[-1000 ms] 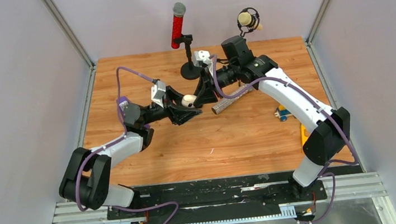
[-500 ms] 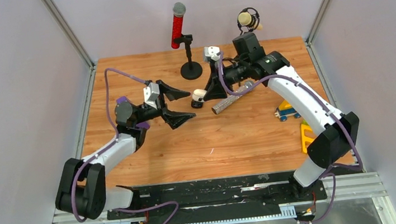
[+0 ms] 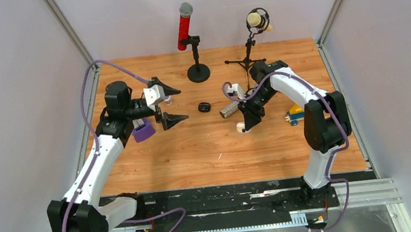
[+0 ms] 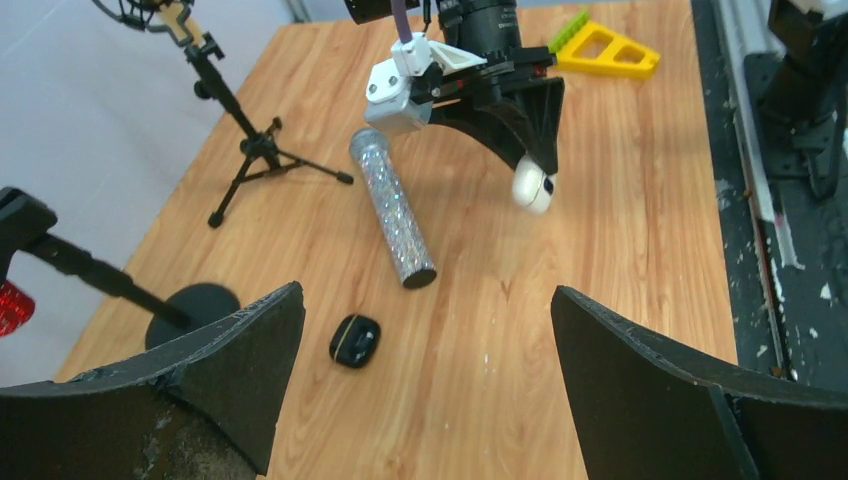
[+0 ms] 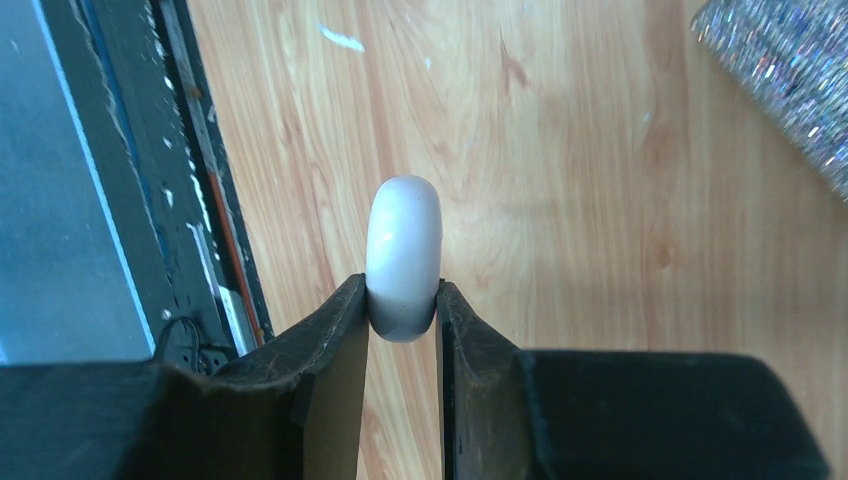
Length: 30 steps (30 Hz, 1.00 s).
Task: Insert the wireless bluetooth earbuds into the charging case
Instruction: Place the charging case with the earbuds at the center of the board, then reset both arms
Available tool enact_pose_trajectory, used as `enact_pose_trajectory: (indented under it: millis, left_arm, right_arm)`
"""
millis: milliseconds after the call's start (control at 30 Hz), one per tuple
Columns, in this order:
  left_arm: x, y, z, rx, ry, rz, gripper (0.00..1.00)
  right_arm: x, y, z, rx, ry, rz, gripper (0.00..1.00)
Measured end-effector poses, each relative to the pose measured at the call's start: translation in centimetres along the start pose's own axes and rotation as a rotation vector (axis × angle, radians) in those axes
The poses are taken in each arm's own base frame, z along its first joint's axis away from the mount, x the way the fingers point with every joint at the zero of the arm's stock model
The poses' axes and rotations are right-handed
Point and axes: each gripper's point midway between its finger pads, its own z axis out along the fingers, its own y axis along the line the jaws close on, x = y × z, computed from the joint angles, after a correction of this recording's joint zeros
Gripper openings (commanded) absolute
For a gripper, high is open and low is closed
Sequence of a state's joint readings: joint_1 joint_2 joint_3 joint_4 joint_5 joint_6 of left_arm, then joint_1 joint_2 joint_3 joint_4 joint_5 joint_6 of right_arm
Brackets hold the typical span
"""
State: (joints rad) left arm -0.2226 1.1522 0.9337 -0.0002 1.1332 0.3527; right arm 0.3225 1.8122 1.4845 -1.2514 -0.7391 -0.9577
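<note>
My right gripper lowers the white pebble-shaped charging case (image 3: pixel 241 127) onto the bare wood just below it next and releases it, since that patch of tabletop is clear.
My right gripper (image 5: pixel 402 290) is shut on a white pebble-shaped charging case (image 5: pixel 404 250), which sticks out past the fingertips just above the wood. From above, this white case (image 3: pixel 241 127) and the right gripper (image 3: pixel 246 123) sit right of centre. A small black case (image 3: pixel 204 107) lies alone on the table; the left wrist view shows this black case (image 4: pixel 355 340) ahead of my left gripper (image 4: pixel 427 292). The left gripper (image 3: pixel 182 103) is wide open and holds nothing, left of the black case. No earbuds show clearly.
A silver glitter tube (image 3: pixel 230 110) lies between the black case and the right gripper. A red microphone (image 3: pixel 185 25) on a round-based stand (image 3: pixel 198 73) and a cream microphone (image 3: pixel 256 21) on a tripod stand at the back. A small toy car (image 3: pixel 294 116) sits right; a yellow triangle (image 4: pixel 600 50) lies near the front edge.
The left gripper opened wide and drew back to the left. The right gripper carried the white case right and toward the front. The black case now lies alone on the table.
</note>
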Motion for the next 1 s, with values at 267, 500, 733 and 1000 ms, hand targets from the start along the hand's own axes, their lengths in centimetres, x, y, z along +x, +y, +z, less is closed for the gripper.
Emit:
enact_pose_trajectory:
  millis: [267,500,733,1000]
  left_arm:
    - [2.1,-1.3,-2.4,-0.078,0.174,0.030,1.00]
    - [2.0,-2.0,-3.5,-0.110,0.215,0.042,1.00]
    - [2.3,-2.2,-3.7,-0.116,0.231,0.025,1.00]
    - [0.5,-2.0,-4.0,-0.122,0.229,0.043,1.00]
  right_arm:
    - [4.2,-1.8,2.4,-0.064,0.111,0.064,0.17]
    - [6.3,-2.8,4.7,-0.101,0.128,0.106,0.24]
    - [6.2,-4.4,4.8,-0.057,0.111,0.087,0.42]
    - [6.6,-7.9,3.3,0.065,0.118,0.068,0.66]
